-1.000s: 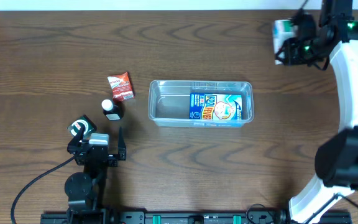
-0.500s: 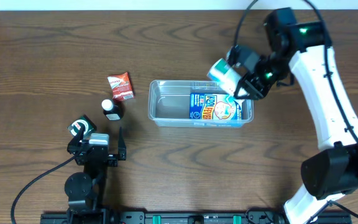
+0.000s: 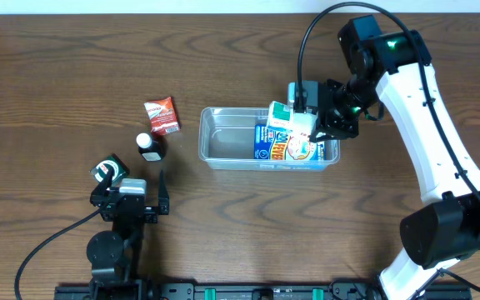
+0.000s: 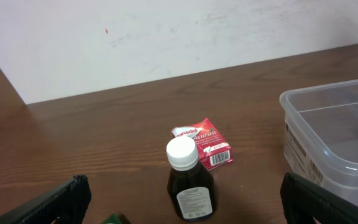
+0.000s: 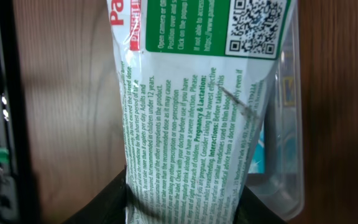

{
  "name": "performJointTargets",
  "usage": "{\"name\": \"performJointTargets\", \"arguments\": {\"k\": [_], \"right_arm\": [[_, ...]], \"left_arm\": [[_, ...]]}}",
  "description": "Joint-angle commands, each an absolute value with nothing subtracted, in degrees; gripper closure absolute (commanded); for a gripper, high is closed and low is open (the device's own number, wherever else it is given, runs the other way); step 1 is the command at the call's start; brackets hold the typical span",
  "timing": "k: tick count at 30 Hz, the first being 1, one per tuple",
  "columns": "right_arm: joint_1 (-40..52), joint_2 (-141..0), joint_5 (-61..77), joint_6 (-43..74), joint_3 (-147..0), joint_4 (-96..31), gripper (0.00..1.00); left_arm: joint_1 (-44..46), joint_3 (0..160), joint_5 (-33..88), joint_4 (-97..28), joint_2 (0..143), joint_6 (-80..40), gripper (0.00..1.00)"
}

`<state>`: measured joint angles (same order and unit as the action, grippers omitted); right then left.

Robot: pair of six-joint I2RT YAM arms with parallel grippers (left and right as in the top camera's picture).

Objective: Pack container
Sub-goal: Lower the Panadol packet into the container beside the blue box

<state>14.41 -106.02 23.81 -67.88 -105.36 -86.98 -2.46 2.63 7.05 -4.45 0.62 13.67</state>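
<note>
My right gripper moves down toward the blue packet's far edge, inside the container (image 3: 223, 142), next and releases the medicine pack, since it still hangs above the container's rim.
The clear plastic container (image 3: 223, 142) lies mid-table with a blue packet (image 3: 283, 150) flat in its right half. My right gripper (image 3: 313, 115) is shut on a white-and-green medicine pack (image 3: 290, 118), which hangs over the container's right end. In the right wrist view the pack (image 5: 191, 112) fills the frame between the dark fingers (image 5: 104, 202), and the container's rim (image 5: 288, 180) shows beyond it. My left gripper (image 3: 132, 182) rests at the front left, open and holding nothing. A brown bottle with a white cap (image 4: 190, 180) stands just ahead of it, and a red packet (image 4: 204, 142) lies behind the bottle.
The bottle (image 3: 149, 147) and the red packet (image 3: 162, 116) sit left of the container. The container's left end (image 4: 334, 124) shows at the right of the left wrist view. A black rail (image 3: 265, 292) runs along the front edge, and a cable (image 3: 40, 250) trails front left.
My right arm swung from the far right corner leftwards and now holds the white-and-green pack over the container's right end. The left arm has not moved.
</note>
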Motion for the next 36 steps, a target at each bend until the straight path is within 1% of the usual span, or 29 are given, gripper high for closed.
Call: {"name": "performJointTargets", "arguments": {"k": [1, 6, 8, 13, 18, 27, 30, 36], "right_arm": [[14.81, -106.52, 24.75, -76.75, -105.27, -86.94, 0.64], [14.63, -107.55, 23.0, -82.11, -103.74, -85.47, 0.7], [14.63, -108.07, 21.98, -83.02, -102.94, -84.55, 0.7], [14.63, -109.54, 19.81, -83.0, -99.79, -80.4, 0.68], [14.57, -109.82, 18.09, -83.02, -95.04, -74.17, 0.67], [13.08, -109.82, 17.78, -82.98, -87.35, -64.01, 0.7], [12.38, -109.82, 17.78, -82.87, -85.03, -60.07, 0.72], [11.46, -109.82, 17.76, -82.76, -83.09, -55.44, 0.74]], "left_arm": [[-2.28, 1.13, 7.01, -5.26, 0.23, 13.39, 0.02], [-2.28, 1.13, 7.01, -5.28, 0.23, 13.39, 0.02], [-2.28, 1.13, 7.01, -5.28, 0.23, 13.37, 0.02], [-2.28, 1.13, 7.01, -5.26, 0.23, 13.39, 0.02], [-2.28, 1.13, 7.01, -5.26, 0.23, 13.39, 0.02], [-2.28, 1.13, 7.01, -5.26, 0.23, 13.39, 0.02], [-2.28, 1.13, 7.01, -5.26, 0.23, 13.39, 0.02], [-2.28, 1.13, 7.01, -5.26, 0.23, 13.37, 0.02]]}}
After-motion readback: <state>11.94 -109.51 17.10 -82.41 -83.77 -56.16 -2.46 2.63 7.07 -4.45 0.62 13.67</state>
